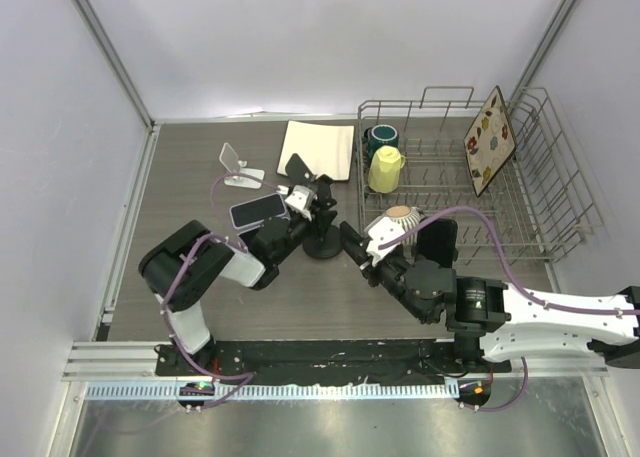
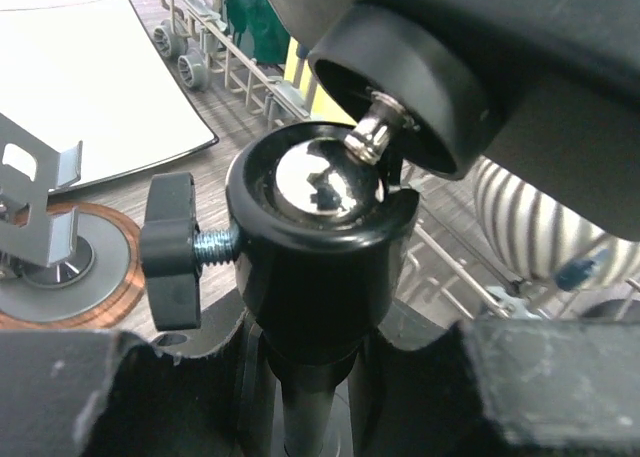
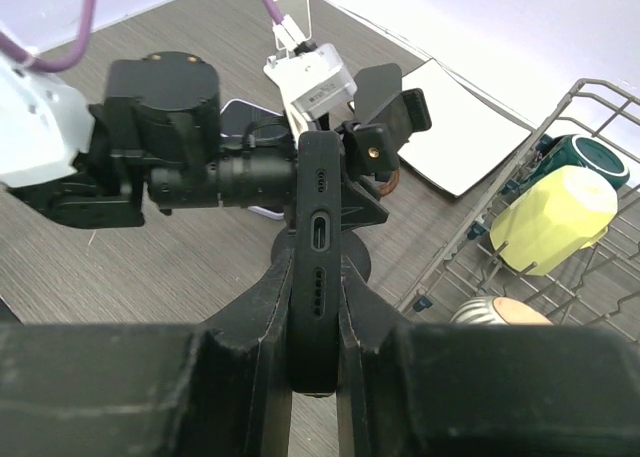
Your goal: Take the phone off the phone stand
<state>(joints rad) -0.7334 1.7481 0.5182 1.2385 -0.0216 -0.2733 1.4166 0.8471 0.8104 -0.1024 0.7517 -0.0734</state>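
Note:
My left gripper should next move the stand's pole [image 2: 310, 397] a little toward the dish rack and then open, because my right gripper holds the lower end of the phone.
The black phone [image 3: 320, 267] stands on edge, its charging port facing my right wrist camera. My right gripper [image 3: 318, 322] is shut on its lower end, a finger [image 3: 262, 327] pressed to each flat side. Its far end is clear of the cradle of the black phone stand [image 3: 372, 147]. In the top view the right gripper [image 1: 357, 243] sits just right of the stand's round base [image 1: 322, 246]. My left gripper [image 1: 306, 217] comes in from the left. It is shut on the stand's pole [image 2: 310, 397], just under the ball socket [image 2: 318, 227]; the side knob [image 2: 170, 249] juts left.
A wire dish rack [image 1: 545, 212] at the right holds a yellow mug [image 1: 385, 169], a green cup [image 1: 383, 137], a patterned plate [image 1: 490, 140] and a striped bowl [image 1: 396, 218]. A white pad [image 1: 318, 149], a small silver stand [image 1: 236, 164] and a dark-screened device [image 1: 258, 210] are on the left.

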